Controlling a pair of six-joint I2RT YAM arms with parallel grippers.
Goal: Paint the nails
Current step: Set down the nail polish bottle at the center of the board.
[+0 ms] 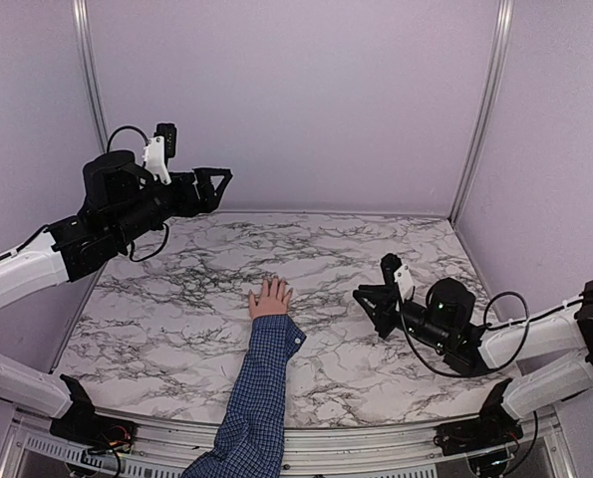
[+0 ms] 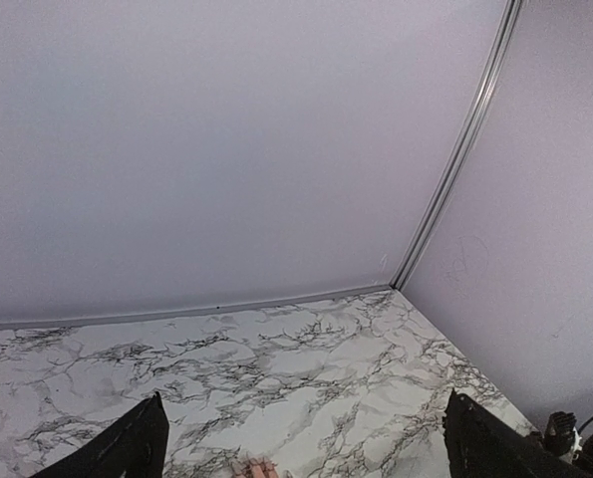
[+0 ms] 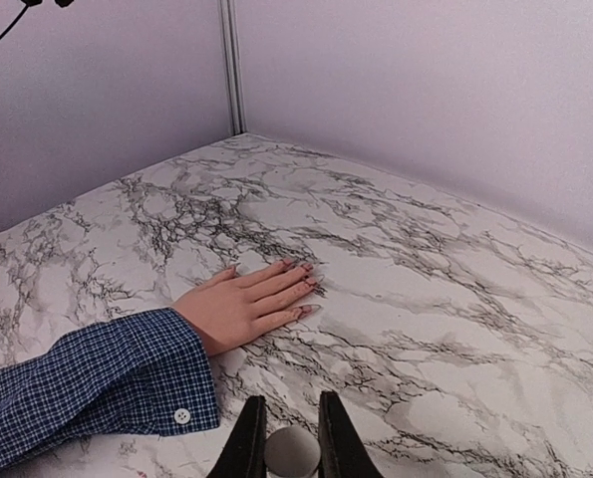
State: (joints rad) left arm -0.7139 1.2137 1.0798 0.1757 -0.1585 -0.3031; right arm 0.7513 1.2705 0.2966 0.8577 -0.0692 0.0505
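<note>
My right gripper is holding the nail polish bottle and should move down and slightly toward the cuff to the table, since bare marble lies open beside the checked sleeve [image 1: 261,383].
A small light-skinned hand [image 1: 270,298] lies flat on the marble table [image 1: 176,299], fingers spread and pointing away from me, with a blue checked sleeve [image 1: 261,383]. In the right wrist view the hand [image 3: 238,302] shows its long nails [image 3: 310,283], which look pinkish. My right gripper [image 3: 290,400] is shut on a small round grey cap [image 3: 292,451] and sits low, right of the hand and aimed at it [image 1: 369,299]. My left gripper [image 1: 219,180] is raised high at the back left, with its jaws wide apart and empty [image 2: 303,398]. Only the fingertips of the hand [image 2: 252,468] show below it.
Lilac walls close in the table at the back and on both sides, with metal corner posts [image 1: 480,110]. The right arm's cable [image 1: 495,329] loops above the table's right side.
</note>
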